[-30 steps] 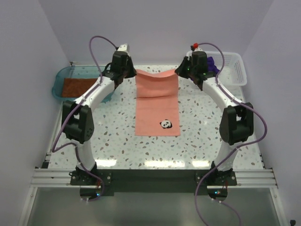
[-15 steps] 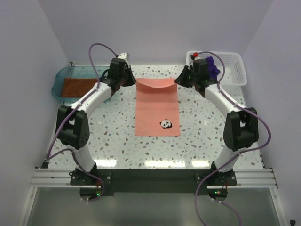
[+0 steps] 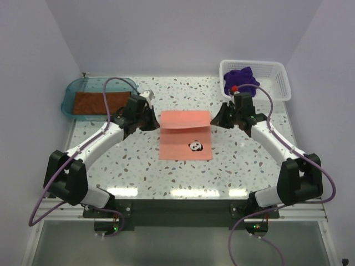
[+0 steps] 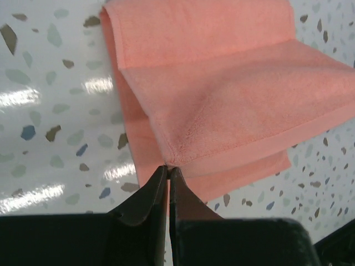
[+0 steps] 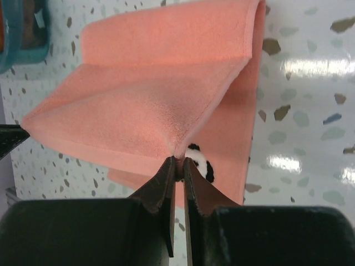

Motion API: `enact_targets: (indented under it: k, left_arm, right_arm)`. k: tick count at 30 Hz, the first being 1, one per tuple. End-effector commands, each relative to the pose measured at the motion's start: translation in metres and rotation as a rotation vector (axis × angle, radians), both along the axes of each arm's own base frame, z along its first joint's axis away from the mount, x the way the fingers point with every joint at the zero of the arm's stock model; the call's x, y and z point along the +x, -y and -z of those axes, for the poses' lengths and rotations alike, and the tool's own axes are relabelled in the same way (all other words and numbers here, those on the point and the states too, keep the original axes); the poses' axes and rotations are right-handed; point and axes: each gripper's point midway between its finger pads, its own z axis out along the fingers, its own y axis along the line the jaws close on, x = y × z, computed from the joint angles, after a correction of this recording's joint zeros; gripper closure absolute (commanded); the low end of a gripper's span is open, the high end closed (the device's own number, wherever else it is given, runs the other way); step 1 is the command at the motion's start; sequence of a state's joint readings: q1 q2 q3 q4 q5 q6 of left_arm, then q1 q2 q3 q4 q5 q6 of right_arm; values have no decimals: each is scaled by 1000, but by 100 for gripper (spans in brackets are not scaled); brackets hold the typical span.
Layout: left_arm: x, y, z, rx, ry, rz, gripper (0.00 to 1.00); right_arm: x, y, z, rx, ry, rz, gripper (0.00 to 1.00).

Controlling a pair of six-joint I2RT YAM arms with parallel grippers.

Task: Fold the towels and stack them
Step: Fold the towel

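Observation:
I will next pull the flap in my right gripper back, lower it to the lower layer's bare panda-side near corner (image 3: pixel 210 158), below and back from the gripper, and release it.
The salmon pink towel (image 3: pixel 186 133) lies mid-table, its far half lifted and folded over toward the near edge; a panda patch (image 3: pixel 195 146) shows on the lower layer. My left gripper (image 3: pixel 157 124) is shut on its left corner (image 4: pixel 169 162). My right gripper (image 3: pixel 213 123) is shut on its right corner (image 5: pixel 180 158). Both hold the flap well above the lower layer. The rust brown towel (image 3: pixel 93 101) lies flat in the teal tray (image 3: pixel 71 91). The deep purple towel (image 3: pixel 242 79) is bunched in the white basket (image 3: pixel 280 80).
The teal tray stands at the back left and the white mesh basket at the back right. Purple walls close the table on three sides. Speckled tabletop (image 3: pixel 138 166) surrounds the pink towel.
Both grippers have moved from the far edge toward the near side, carrying the pink towel's far edge over itself. The visible flat part has shortened.

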State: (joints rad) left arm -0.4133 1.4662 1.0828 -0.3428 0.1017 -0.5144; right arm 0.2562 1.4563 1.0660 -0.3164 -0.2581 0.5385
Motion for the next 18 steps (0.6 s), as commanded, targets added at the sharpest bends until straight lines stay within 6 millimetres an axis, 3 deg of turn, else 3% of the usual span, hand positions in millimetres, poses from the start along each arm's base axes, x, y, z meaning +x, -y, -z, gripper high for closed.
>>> enact_targets:
  k: [1,8,13,18]
  left_arm:
    - [-36,8,13,4,-48,31,100]
    - [-82,13,50,31,-124,56,100]
    - [-105,6,77,51,-180,54,100]
    - [-113,-1,97,70,-204,40,100]
  right_arm:
    - [-35,-2,5,19,-40,-47,100]
    - [-93,3,52,-11,-168,-108,100]
    - [-114,2,77,-9,-221,-121,100]
    - [-127,-9,106,-17,-263,-152,99]
